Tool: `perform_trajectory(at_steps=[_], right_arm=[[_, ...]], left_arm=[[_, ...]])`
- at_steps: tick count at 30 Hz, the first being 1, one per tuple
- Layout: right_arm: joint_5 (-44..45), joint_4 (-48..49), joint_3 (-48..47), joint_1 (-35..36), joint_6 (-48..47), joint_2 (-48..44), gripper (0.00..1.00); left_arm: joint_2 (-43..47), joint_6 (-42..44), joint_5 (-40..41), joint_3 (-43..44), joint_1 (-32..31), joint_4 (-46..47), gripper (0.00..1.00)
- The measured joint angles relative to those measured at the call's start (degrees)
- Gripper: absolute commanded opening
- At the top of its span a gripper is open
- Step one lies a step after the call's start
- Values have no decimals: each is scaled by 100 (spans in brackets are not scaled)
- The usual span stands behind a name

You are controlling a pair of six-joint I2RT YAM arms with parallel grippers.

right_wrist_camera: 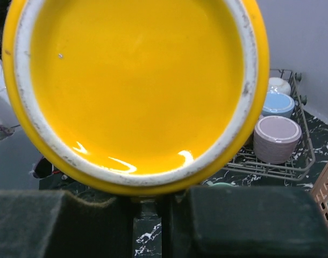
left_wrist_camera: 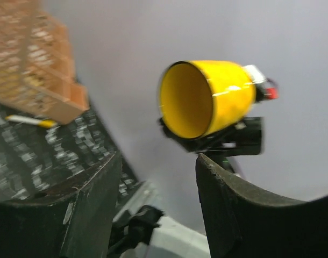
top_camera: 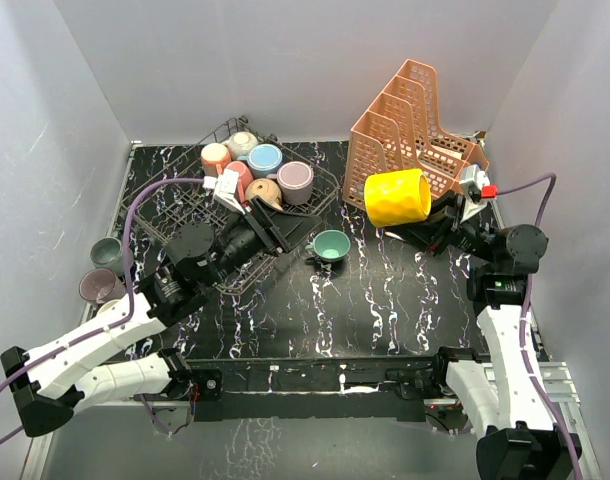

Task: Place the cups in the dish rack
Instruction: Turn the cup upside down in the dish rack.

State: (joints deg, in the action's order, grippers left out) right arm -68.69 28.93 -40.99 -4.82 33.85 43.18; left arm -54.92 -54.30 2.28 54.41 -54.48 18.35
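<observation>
Next, my right gripper swings to the left in the top view to the bare rack wires (top_camera: pixel 190 206) beside the pink cup below it, lowers and releases.
My right gripper (top_camera: pixel 435 212) is shut on a yellow cup (top_camera: pixel 397 196) and holds it on its side in the air, mouth to the left, in front of the orange organizer. In the right wrist view the cup (right_wrist_camera: pixel 137 86) fills the frame above the closed gripper (right_wrist_camera: pixel 153 215). The dark wire dish rack (top_camera: pixel 175 215) at the back left holds several cups, among them blue (top_camera: pixel 265 158) and lilac (top_camera: pixel 295 180). My left gripper (top_camera: pixel 275 225) is open and empty over the rack's near right part; its view shows the yellow cup (left_wrist_camera: pixel 207 99) ahead. A teal cup (top_camera: pixel 331 246) stands on the table.
The orange tiered organizer (top_camera: pixel 410 130) stands at the back right, also in the left wrist view (left_wrist_camera: pixel 29 64). A grey-green cup (top_camera: pixel 107 254) and a mauve cup (top_camera: pixel 97 286) sit at the left edge. Grey walls close in the table.
</observation>
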Motion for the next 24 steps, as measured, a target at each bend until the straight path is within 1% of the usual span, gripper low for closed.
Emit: perform_trajectory(at_steps=[6,9,11,13,16,20,24], right_arm=[[-127,-896,-334,0,-730,313,8],[-179,-1392,-588,50,-1274,549,8],[-168,-1683,-719,118,-1606,697,8],[-149,-1993,-837,247,-1947,868,8],[-105,-2439,-1003,450,-2420,1147,8],[61,-2955,-1272,726,-2959,1541,8],[326,-3650,-1886,1123,-3661,2153,8]], left_arm=[[251,643,1097,282,-2,-2415,60],[358,984,1613,442,0,-3359,64],[487,1237,1928,516,0,-3805,67],[702,1499,2175,520,0,-4092,70],[1058,1816,2450,520,0,-4321,72],[1438,2074,2739,518,0,-4461,72],[1687,2245,2861,511,0,-4463,72]])
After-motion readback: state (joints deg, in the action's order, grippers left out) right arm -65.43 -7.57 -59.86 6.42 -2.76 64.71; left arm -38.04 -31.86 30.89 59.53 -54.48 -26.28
